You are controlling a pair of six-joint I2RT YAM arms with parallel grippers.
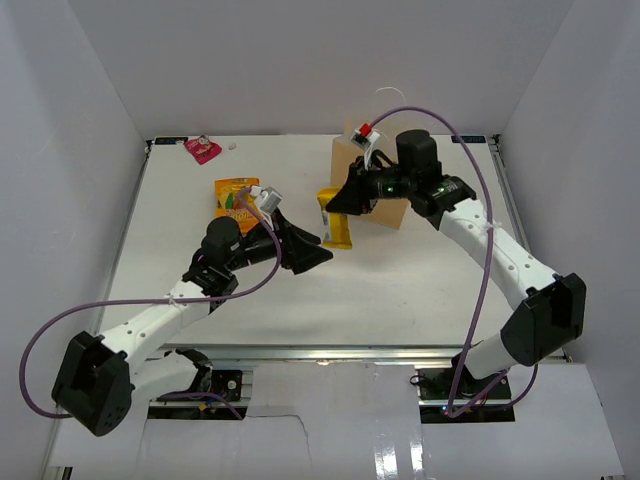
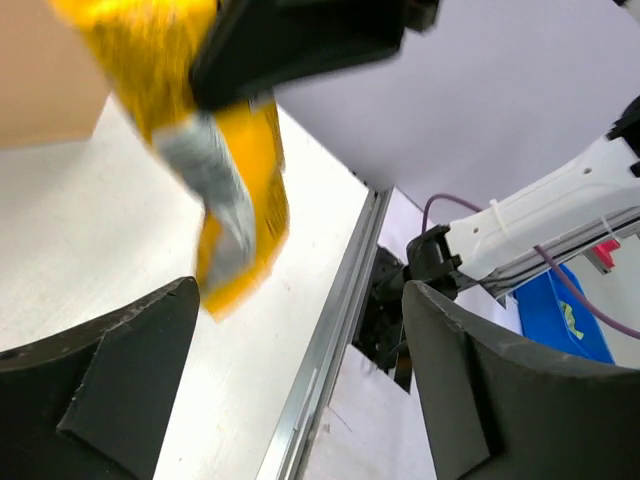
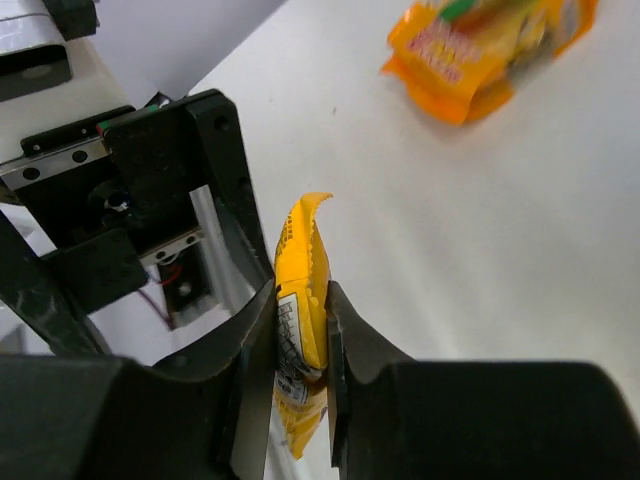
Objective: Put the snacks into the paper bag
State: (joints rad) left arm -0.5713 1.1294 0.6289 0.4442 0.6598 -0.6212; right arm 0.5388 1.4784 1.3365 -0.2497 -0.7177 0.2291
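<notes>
The yellow-white packet [image 1: 336,226] still hangs beside the bag, so my right gripper needs to go up and outward over the paper bag's open top [image 1: 388,139] to let the packet go.
My right gripper [image 1: 343,203] is shut on a yellow-white packet [image 1: 336,226] and holds it above the table, just left of the tan paper bag [image 1: 392,212]. In the right wrist view the packet [image 3: 301,262] stands on edge between the jaws of that gripper [image 3: 300,296]. My left gripper [image 1: 306,252] is open and empty, just below and left of the packet. In the left wrist view this gripper [image 2: 300,372] is wide open, with the hanging packet [image 2: 240,200] in front. A large orange pouch [image 1: 236,194] lies on the table. A magenta packet [image 1: 202,150] lies far left.
The right arm hides much of the bag, and a red item [image 1: 365,130] shows on the right gripper. White walls close in the table on three sides. The table's metal edge rail [image 2: 325,345] runs along its front side. The orange pouch also shows in the right wrist view [image 3: 490,50].
</notes>
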